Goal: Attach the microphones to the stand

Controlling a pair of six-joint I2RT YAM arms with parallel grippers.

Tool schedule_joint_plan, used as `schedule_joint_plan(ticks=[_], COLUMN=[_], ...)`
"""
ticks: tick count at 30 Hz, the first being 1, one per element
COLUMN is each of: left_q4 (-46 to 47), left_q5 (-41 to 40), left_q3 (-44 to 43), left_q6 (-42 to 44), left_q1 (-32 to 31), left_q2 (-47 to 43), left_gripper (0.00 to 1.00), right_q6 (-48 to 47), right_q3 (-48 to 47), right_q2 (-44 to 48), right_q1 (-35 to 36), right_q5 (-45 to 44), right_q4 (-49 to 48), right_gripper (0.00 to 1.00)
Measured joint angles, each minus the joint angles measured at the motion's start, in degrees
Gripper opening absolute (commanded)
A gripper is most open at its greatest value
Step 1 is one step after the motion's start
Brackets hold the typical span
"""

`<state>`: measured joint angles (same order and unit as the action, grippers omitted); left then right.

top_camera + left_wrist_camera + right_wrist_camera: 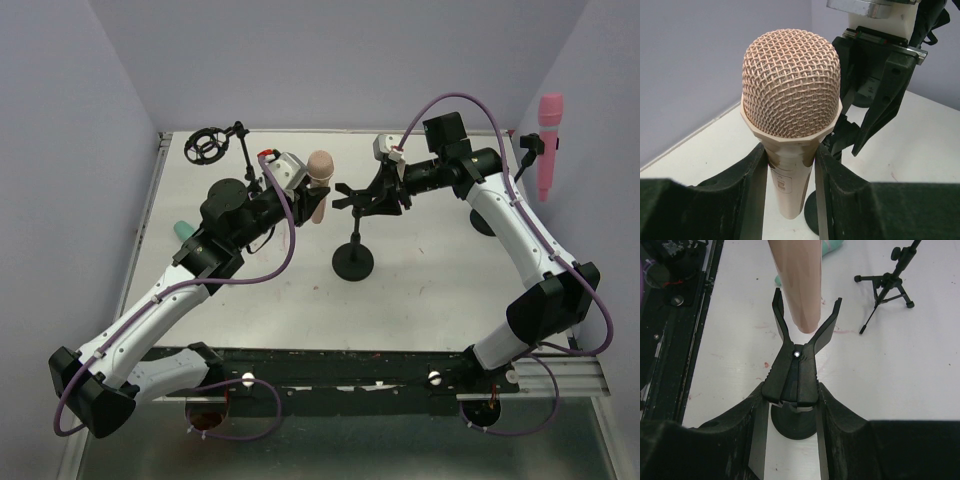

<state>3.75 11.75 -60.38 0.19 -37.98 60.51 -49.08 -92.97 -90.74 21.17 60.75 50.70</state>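
My left gripper will move the peach-beige microphone to the right in the top view, between the clamp's spread prongs, and then let go of it, because the microphone's tail only reaches the ends of the prongs.
My left gripper (303,190) is shut on the peach-beige microphone (318,183), holding it just below its mesh head (790,82), tail pointing down. My right gripper (383,190) is shut on the handles of the black spring clamp (796,367) atop the round-based stand (353,262), so its prongs are spread. In the right wrist view the peach microphone's tail (796,285) sits at the tips of the prongs. The pink microphone (549,140) hangs on a stand at the far right. The teal microphone (183,229) lies on the table, partly hidden by my left arm.
A small stand with a ring-shaped shock mount (210,145) is at the back left corner; its tripod legs show in the right wrist view (885,282). The white table (440,290) is walled by purple panels, with a black rail along the near edge.
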Motion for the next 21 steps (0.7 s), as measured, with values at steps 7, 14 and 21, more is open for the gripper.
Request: schedule_joint_plan(ticks=[7,14,21], left_q4=[2.99,5.2,5.84], left_q5=[3.54,5.64,6.99], left_q3=[-0.42,-1.33,-3.19], left_q6=[-2.23,-5.81,-8.0], left_q1=[0.07,0.11,0.28], left_q2=[3.72,8.07,10.75], left_gripper=[0.02,0.01,0.01], right_q6=[-0.11,-0.42,-0.42], right_q3=[0.26,0.37,0.66], right_q2=[0.22,0.33,0.39], right_q1=[0.0,0.0,-0.68], right_q5=[0.17,0.26,0.24], right_q4=[0.0,0.04,-0.04], right_gripper=[0.15,0.15,0.16])
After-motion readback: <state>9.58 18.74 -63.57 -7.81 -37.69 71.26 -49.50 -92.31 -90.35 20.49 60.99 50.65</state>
